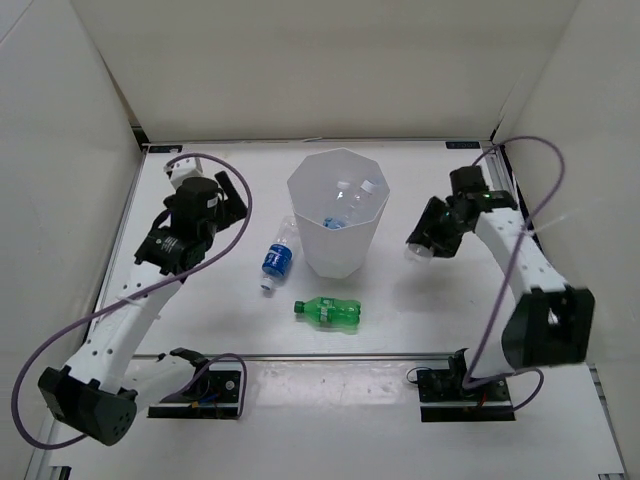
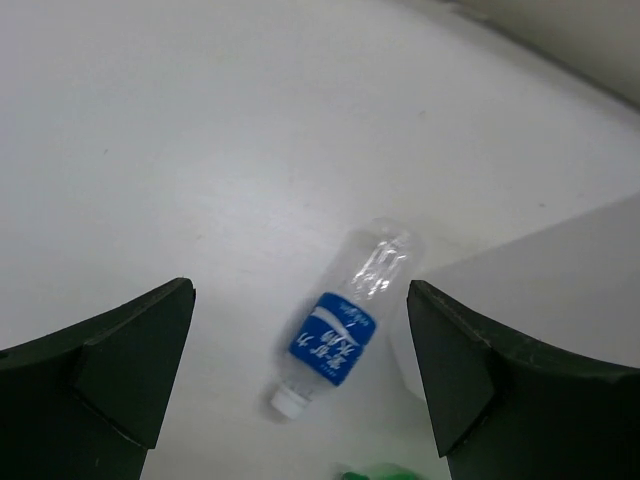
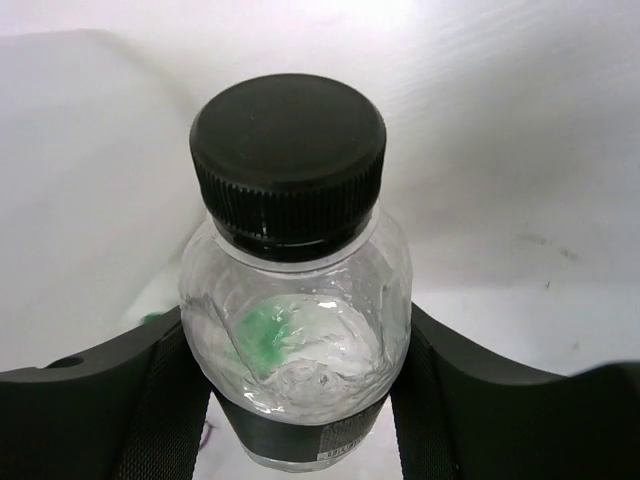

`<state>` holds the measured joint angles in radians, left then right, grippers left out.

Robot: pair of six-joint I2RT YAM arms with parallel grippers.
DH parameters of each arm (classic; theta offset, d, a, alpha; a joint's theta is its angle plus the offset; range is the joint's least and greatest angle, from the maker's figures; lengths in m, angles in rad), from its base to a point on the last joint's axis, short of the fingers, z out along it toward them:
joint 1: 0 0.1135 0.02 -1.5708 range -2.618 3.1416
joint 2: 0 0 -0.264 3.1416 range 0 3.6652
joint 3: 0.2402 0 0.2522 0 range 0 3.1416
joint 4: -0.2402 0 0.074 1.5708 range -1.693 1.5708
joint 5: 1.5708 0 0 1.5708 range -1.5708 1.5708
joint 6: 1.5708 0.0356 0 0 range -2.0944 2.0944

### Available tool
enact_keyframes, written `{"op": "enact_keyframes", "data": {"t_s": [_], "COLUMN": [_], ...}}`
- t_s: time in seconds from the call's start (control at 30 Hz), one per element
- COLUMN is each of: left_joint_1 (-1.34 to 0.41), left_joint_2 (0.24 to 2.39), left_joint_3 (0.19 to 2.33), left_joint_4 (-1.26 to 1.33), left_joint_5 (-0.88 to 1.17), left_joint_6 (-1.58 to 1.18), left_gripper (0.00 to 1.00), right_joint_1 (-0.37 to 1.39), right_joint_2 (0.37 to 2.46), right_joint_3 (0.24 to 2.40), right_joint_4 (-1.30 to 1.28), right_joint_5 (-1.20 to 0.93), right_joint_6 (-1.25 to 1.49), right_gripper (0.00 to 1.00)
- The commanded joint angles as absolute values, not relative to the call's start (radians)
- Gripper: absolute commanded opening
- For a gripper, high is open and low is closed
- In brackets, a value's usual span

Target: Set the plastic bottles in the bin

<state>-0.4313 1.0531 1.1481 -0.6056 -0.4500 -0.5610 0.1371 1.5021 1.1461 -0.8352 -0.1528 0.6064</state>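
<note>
The robot's left gripper needs to move down and toward the bin and close on the labelled middle of the blue-labelled bottle (image 2: 345, 325), because the bottle lies well below the gripper's fingers.
The white faceted bin (image 1: 338, 245) stands mid-table with clear bottles (image 1: 356, 187) lying inside. A clear blue-labelled, white-capped bottle (image 1: 277, 258) lies on the table just left of the bin. A green soda bottle (image 1: 328, 311) lies in front of the bin. My left gripper (image 1: 232, 195) hangs open up and to the left of the blue-labelled bottle (image 2: 345, 325), which shows between its fingers (image 2: 120, 370) well below them. Right of the bin, my right gripper (image 1: 424, 243) is shut on a clear black-capped, black-labelled bottle (image 3: 295, 300), its pads pressing both sides.
White walls close off the table on the left, back and right. The bin's wall (image 2: 560, 260) lies just right of the left gripper's view, and the green bottle (image 2: 385, 472) peeks in at its bottom edge. Purple cables loop off both arms.
</note>
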Motion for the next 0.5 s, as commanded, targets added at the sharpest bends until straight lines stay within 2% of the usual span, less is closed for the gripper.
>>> {"op": "enact_keyframes", "data": {"t_s": [0.0,0.1,0.23,0.37,0.4,0.47], "left_joint_1": [-0.353,-0.266,-0.255,-0.264,-0.264,-0.264], "left_joint_2": [1.071,1.153,1.195,1.267,1.29,1.311], "left_joint_3": [1.086,1.054,0.991,0.968,0.968,0.943], "left_joint_4": [-0.69,-0.69,-0.593,-0.513,-0.493,-0.407], "left_joint_5": [-0.393,-0.261,-0.238,-0.179,-0.149,-0.08], "left_joint_6": [-0.678,-0.667,-0.676,-0.654,-0.653,-0.643], "left_gripper": [0.99,0.99,0.99,0.99,0.99,0.99], "right_joint_1": [0.147,0.191,0.3,0.458,0.481,0.526], "right_joint_2": [1.304,1.232,1.294,1.592,1.633,1.712], "right_joint_3": [1.299,1.506,1.701,2.055,2.113,2.168], "right_joint_4": [-0.94,-0.911,-0.784,-0.914,-0.939,-1.009], "right_joint_5": [-0.173,-0.212,-0.206,-0.16,-0.146,-0.109], "right_joint_6": [0.643,0.652,0.58,0.465,0.465,0.477], "right_gripper": [0.39,0.39,0.43,0.53,0.63,0.72]}}
